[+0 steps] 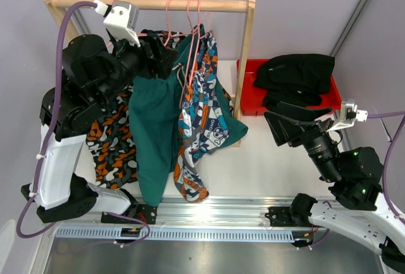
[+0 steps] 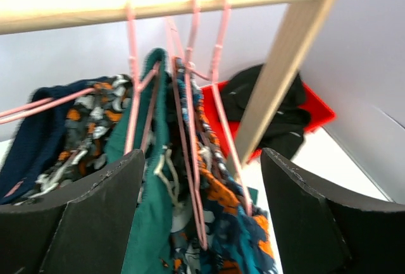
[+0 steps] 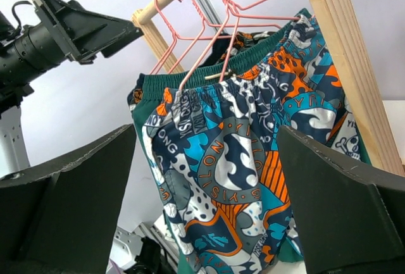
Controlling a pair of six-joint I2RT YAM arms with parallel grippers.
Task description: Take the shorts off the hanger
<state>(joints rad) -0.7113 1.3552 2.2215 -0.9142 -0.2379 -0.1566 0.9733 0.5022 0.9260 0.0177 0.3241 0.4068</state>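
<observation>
The robot's left gripper needs to go down toward the post by the red bin (image 1: 247, 90), onto the pink wire of the cartoon print shorts' hanger, because that wire hangs nearest the post.
Three pairs of shorts hang on pink hangers (image 1: 190, 21) from the wooden rod (image 1: 183, 3): teal green (image 1: 152, 141), cartoon print (image 1: 205, 112) and camouflage (image 1: 114, 144). A navy pair (image 2: 31, 141) shows at the left of the left wrist view. The black shorts (image 1: 297, 74) lie in the red bin (image 1: 247, 90). My left gripper (image 1: 155, 52) is open at the hangers, with the teal waistband (image 2: 149, 211) and cartoon print (image 2: 234, 223) between its fingers (image 2: 82, 217). My right gripper (image 1: 278, 125) is open and empty, facing the cartoon print shorts (image 3: 234, 160) from the right.
The rack's right wooden post (image 1: 245, 59) stands between the hanging shorts and the red bin. The left post (image 1: 57, 8) is behind the left arm. A metal rail (image 1: 209, 214) runs along the near table edge.
</observation>
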